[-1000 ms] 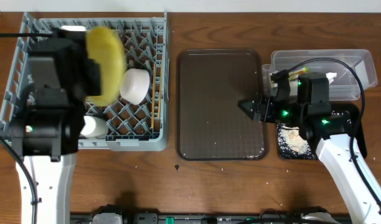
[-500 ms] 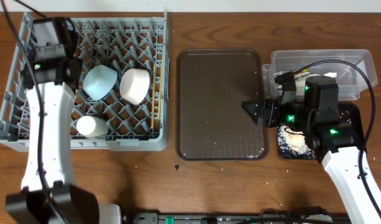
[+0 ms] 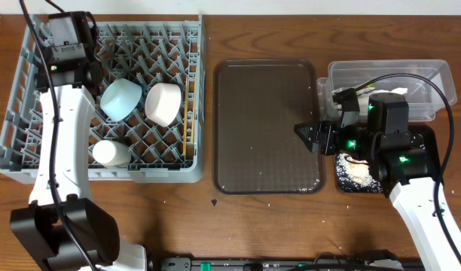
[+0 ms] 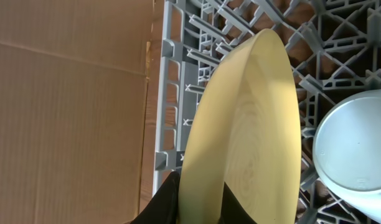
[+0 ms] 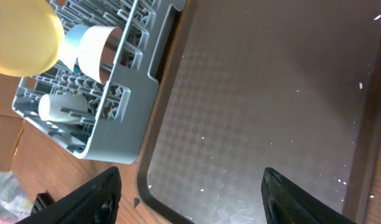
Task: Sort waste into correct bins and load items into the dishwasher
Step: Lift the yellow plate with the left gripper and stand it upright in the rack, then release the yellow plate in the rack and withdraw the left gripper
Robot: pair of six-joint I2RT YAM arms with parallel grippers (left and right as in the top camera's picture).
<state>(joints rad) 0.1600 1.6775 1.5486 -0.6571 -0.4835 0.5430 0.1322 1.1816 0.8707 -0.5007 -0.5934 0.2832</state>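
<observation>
My left gripper brings the plate (image 4: 253, 124) down, already on edge, between the rack's wires (image 4: 308, 115) beside the light blue bowl next. It then releases the plate's rim, since those pegs lie below.
My left gripper (image 4: 200, 200) is shut on the rim of the round yellow plate (image 4: 253, 124), which stands on edge over the far left corner of the grey dishwasher rack (image 3: 19, 98). From overhead the left gripper (image 3: 68, 64) covers the plate. A light blue bowl (image 3: 121, 98), a white bowl (image 3: 164, 103), a white cup (image 3: 110, 153) and chopsticks (image 3: 189, 113) sit in the rack. My right gripper (image 3: 306, 134) hangs open and empty over the brown tray's (image 3: 268, 128) right edge. Rice scraps (image 3: 356, 169) lie in the black tray (image 3: 343, 183).
The clear tub (image 3: 434, 75) stands behind the black tray at the far right, partly covered by my right arm. In the right wrist view the brown tray (image 5: 259, 93) fills the frame, with the rack (image 5: 109, 143) to its left. Bare wood lies along the table's front.
My left arm has carried the yellow plate from high above the rack's middle down to its far left corner. The right gripper has barely shifted.
</observation>
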